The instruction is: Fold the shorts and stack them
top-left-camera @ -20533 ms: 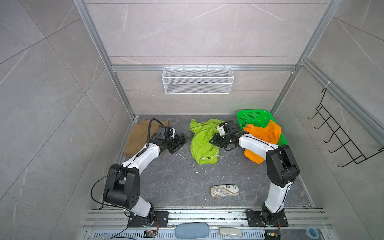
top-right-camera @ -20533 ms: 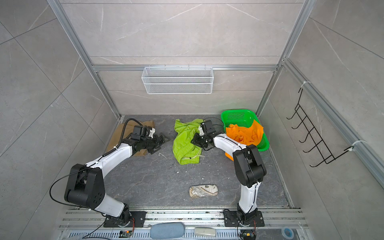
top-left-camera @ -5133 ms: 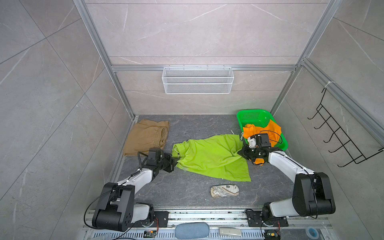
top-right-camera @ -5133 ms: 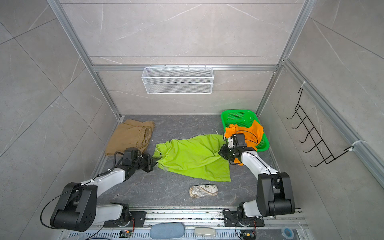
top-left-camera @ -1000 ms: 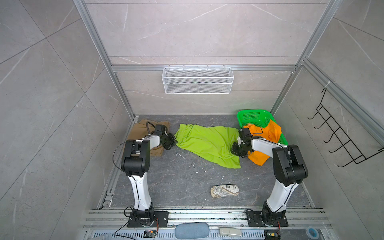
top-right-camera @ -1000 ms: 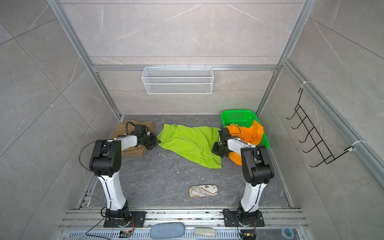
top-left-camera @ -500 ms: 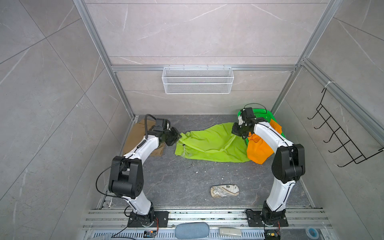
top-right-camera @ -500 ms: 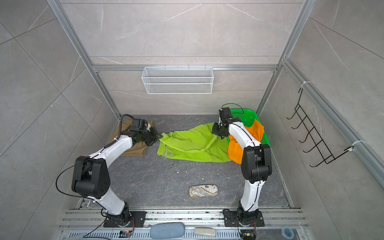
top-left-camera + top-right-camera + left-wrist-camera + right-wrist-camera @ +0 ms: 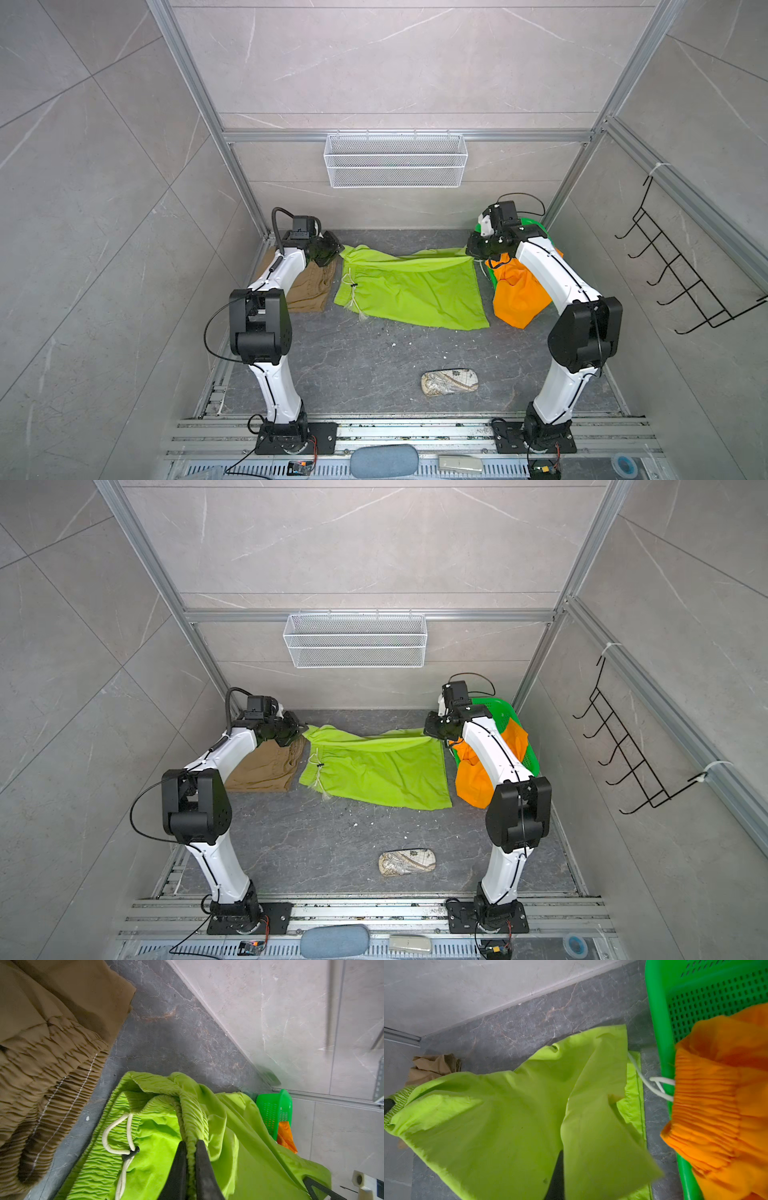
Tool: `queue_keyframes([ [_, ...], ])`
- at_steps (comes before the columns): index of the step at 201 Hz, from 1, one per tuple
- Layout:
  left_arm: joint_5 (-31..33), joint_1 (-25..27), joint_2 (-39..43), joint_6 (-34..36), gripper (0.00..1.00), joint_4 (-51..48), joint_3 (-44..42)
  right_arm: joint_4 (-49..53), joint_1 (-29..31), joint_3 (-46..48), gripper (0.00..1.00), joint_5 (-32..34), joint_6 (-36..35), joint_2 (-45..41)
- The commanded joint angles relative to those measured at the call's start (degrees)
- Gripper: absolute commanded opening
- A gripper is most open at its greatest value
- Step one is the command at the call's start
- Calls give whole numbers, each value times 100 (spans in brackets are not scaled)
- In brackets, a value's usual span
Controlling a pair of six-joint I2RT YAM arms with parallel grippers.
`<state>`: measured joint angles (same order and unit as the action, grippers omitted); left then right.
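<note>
The far edge of the shorts is lifted. The right gripper next moves back and down toward the shorts' near hem corner [image 9: 481, 322], below and back from it, and releases.
The lime green shorts [image 9: 407, 291] [image 9: 374, 771] lie spread across the middle of the floor, their far edge lifted and stretched between my two grippers. My left gripper [image 9: 338, 251] [image 9: 190, 1142] is shut on the gathered waistband corner, beside the white drawstring. My right gripper [image 9: 471, 253] [image 9: 430, 731] is shut on the hem corner; in the right wrist view the cloth [image 9: 508, 1115] hides most of its fingers. The tan shorts [image 9: 309, 286] [image 9: 41, 1043] lie folded at the left. The orange shorts [image 9: 517, 295] [image 9: 726, 1095] hang over the basket's edge.
A green perforated basket [image 9: 536, 226] [image 9: 660, 1022] stands in the back right corner under the right arm. A patterned beige pouch [image 9: 449, 382] lies near the front. A white wire shelf [image 9: 395, 166] hangs on the back wall, black hooks [image 9: 685, 270] on the right wall.
Over the last second both grippers carried the lime shorts' edge up and back toward the rear wall. The cloth, bunched half a second ago, now lies wider and flatter.
</note>
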<state>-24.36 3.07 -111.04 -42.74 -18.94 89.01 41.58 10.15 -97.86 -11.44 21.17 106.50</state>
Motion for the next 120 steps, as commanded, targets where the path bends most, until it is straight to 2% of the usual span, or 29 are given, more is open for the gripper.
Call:
queue_keyframes([
  [1, 14, -64, -190, 358, 0, 46, -5, -167, 11, 430, 1, -207, 36, -49],
  [37, 54, -218, -386, 502, 0, 74, -323, -615, 129, 1651, 2, -343, 175, -432],
  [72, 295, -353, 215, 476, 0, 246, -1247, -1098, 219, 2843, 2, -443, 298, -704],
  [95, 344, -380, 422, 446, 0, 187, -1693, -1336, 261, 3356, 3, -469, 334, -727],
  [120, 260, -386, 432, 182, 0, 575, -2235, -1540, 302, 3685, 4, -507, 388, -736],
])
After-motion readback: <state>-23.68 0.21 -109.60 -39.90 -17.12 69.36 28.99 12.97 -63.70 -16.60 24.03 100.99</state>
